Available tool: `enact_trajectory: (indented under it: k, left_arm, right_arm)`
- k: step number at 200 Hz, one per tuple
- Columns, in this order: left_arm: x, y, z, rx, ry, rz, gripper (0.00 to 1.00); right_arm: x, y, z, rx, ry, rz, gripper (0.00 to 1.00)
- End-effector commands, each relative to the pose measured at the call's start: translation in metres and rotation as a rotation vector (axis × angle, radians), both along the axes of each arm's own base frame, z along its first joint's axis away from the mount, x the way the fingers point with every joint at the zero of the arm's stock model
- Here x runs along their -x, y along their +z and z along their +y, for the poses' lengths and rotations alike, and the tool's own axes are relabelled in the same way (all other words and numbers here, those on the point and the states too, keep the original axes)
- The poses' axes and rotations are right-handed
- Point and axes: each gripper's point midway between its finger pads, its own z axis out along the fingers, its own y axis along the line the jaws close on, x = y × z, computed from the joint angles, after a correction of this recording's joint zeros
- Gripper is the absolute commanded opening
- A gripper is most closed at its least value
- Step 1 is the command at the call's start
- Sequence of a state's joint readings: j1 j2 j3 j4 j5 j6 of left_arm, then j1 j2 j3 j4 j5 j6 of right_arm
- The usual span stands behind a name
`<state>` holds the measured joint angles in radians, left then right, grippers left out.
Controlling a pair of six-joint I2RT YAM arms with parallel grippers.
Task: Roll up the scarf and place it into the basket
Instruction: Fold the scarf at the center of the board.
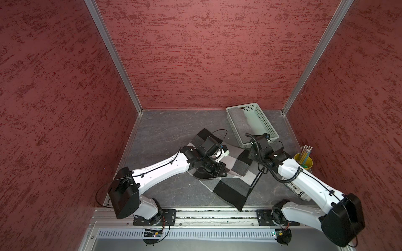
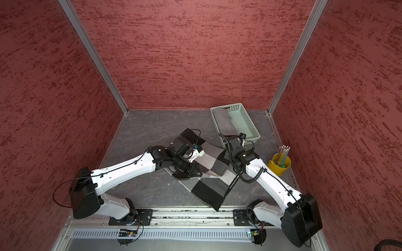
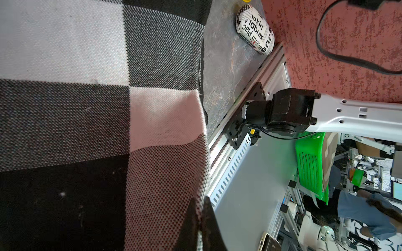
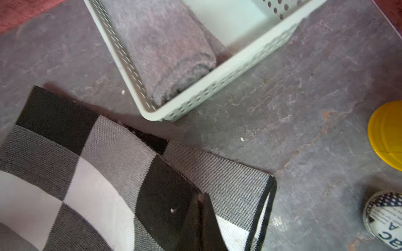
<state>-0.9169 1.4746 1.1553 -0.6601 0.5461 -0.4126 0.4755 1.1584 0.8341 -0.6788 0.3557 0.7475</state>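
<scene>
The scarf's near black square (image 1: 230, 194) lies uncovered behind my left gripper's fingers. My left gripper draws back over it next and releases the scarf's side edge.
The scarf (image 1: 230, 187) (image 2: 208, 189), checked in black, grey and white, lies diagonally across the dark table, partly folded over itself. My left gripper (image 1: 218, 170) (image 3: 201, 203) is shut on the scarf's (image 3: 65, 65) side edge, and the cloth rises up to the jaws. At the end nearer the basket, my right gripper (image 1: 253, 155) (image 4: 201, 196) is shut on a black fold of the scarf (image 4: 97, 152). The pale mint basket (image 1: 267, 123) (image 2: 250, 123) (image 4: 217, 87) stands at the back right, just beyond the right gripper.
A rolled grey cloth (image 1: 239, 121) (image 4: 169, 47) fills the basket's left half. A yellow cup of pencils (image 1: 303, 163) (image 4: 387, 134) stands by the right wall. A white printed pouch (image 3: 255, 30) (image 4: 385, 219) lies under the right arm. Red walls enclose three sides.
</scene>
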Motion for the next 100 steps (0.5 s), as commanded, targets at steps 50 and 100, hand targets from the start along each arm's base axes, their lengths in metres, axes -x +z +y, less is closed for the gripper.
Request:
enact_trajectory:
  k: [50, 100]
  left_arm:
    - [0.027, -0.044, -0.038, 0.035, -0.175, 0.094, 0.00]
    - [0.030, -0.057, -0.037, -0.022, -0.217, 0.098, 0.00]
  right_arm:
    - [0.025, -0.049, -0.029, 0.030, -0.159, 0.065, 0.00]
    - [0.010, -0.045, -0.026, 0.073, -0.137, 0.078, 0.00]
